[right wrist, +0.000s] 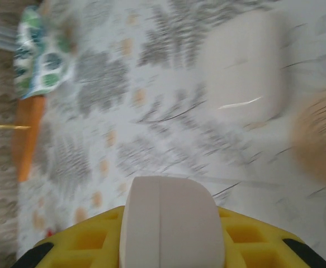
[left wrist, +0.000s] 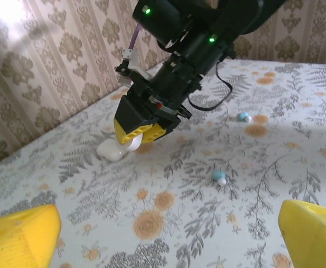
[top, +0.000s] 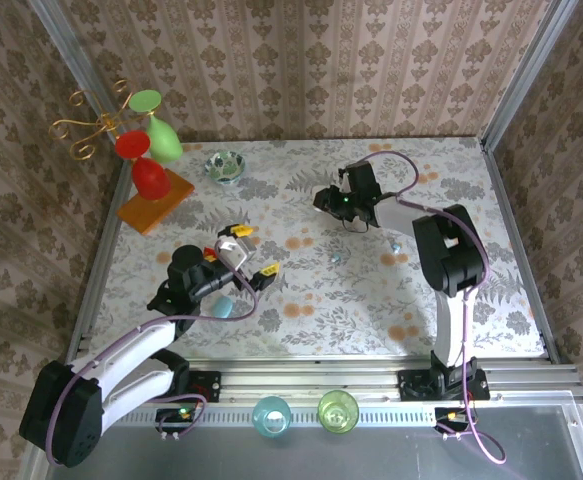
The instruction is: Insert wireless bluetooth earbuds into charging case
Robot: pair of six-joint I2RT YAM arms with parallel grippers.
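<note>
The robot's right gripper will lower the held charging case (right wrist: 171,223) onto clear cloth (right wrist: 279,167) beside the second white case next and release it there, because that cloth is just below.
My right gripper (top: 321,200) is shut on a white pebble-shaped charging case (right wrist: 171,223), holding it just above the table at the back middle. A second white case (right wrist: 244,67) lies on the cloth right beside it (left wrist: 110,151). Two tiny pale blue and white earbuds lie loose on the table, one (left wrist: 218,176) in the middle and one (left wrist: 244,116) further right; the top view shows them too (top: 336,257) (top: 395,245). My left gripper (top: 252,251) hovers at the left middle, open, with nothing between its yellow fingertips (left wrist: 17,234).
A white bowl with a green and blue leaf pattern stands at the back. A gold stand with red and green cups on an orange base (top: 154,200) fills the back left corner. A pale teal rounded thing (top: 221,307) lies by my left arm. Two cups (top: 271,413) (top: 338,410) sit on the near rail.
</note>
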